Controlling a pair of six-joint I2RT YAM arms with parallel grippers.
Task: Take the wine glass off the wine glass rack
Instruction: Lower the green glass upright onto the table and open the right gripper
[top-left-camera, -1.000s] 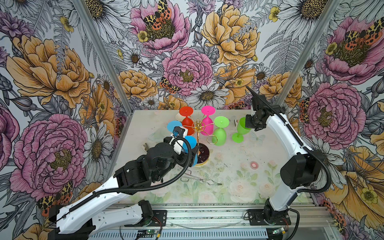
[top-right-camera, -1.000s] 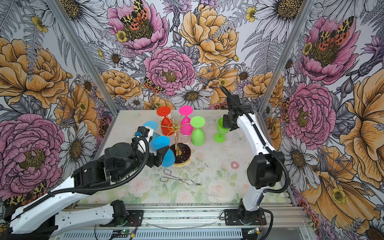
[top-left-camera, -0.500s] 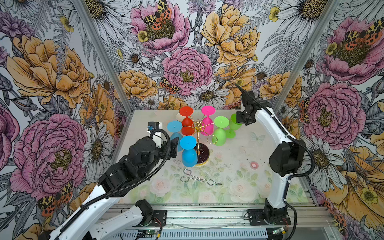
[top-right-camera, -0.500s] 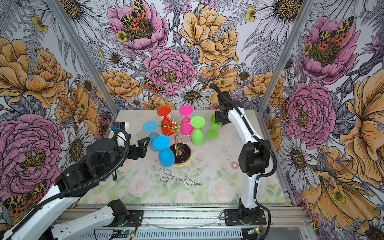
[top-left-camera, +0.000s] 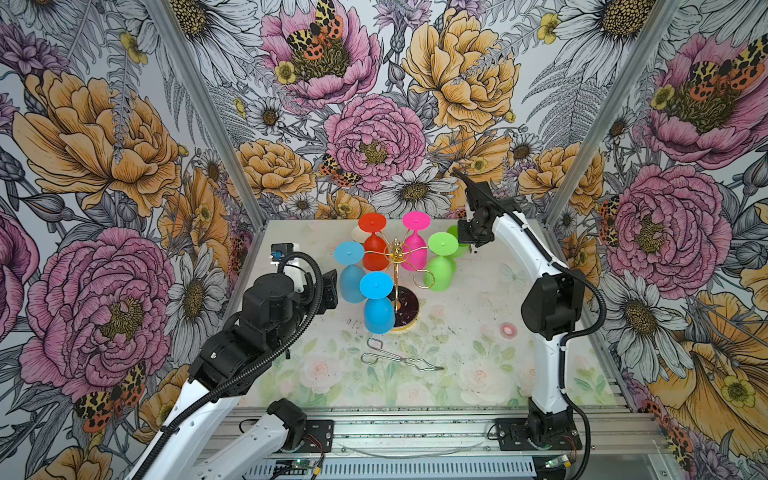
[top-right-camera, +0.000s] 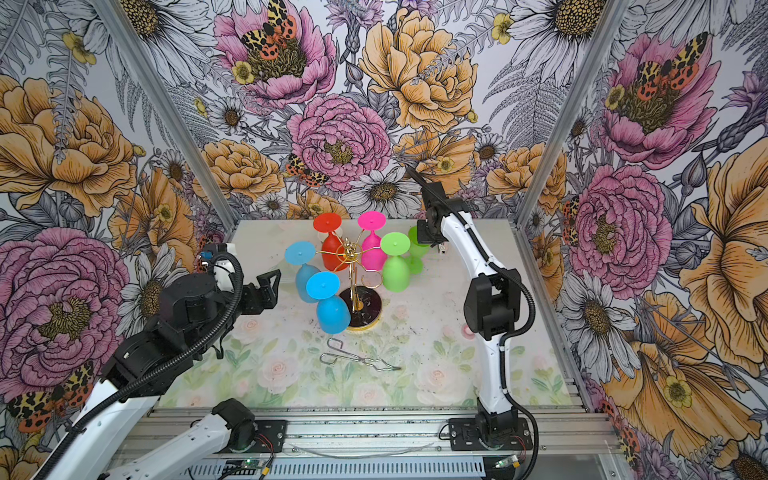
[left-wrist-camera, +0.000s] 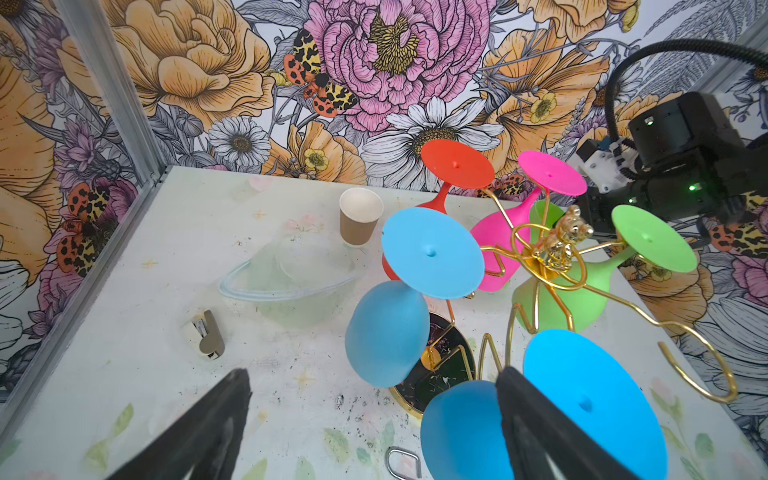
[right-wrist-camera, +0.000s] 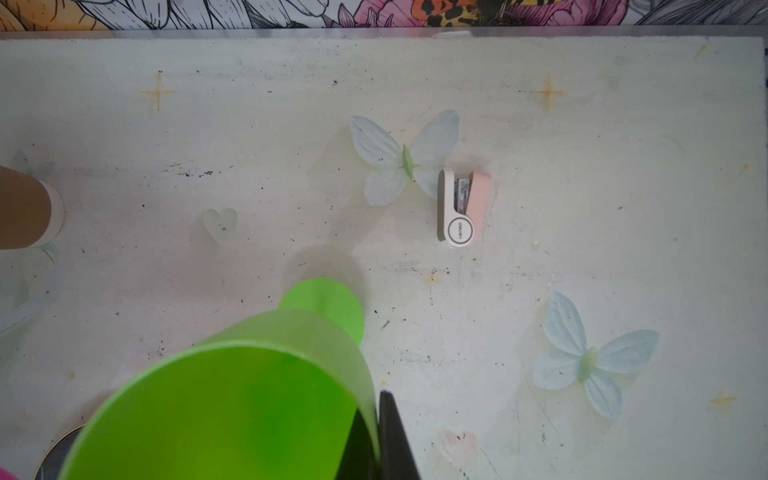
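The green wine glass's foot comes down next and my right gripper releases its rim, since the green wine glass is upright with its foot over bare tabletop.
The gold wine glass rack stands mid-table on its round black base. Red, pink, green and two blue glasses hang upside down from its loops, and one loop is bare. My right gripper is shut on the rim of an upright green wine glass, off the rack at its back right. Whether that glass's foot touches the table I cannot tell. My left gripper stands open and empty, left of the blue glasses.
A paper cup and a clear plastic piece sit behind the rack at its left. Steel wire tongs lie in front of it. A pink stapler lies beyond the held glass. A small stapler rests at left.
My left gripper has drawn back leftward from the blue glasses. My right gripper has carried the green glass leftward along the back, closer to the rack.
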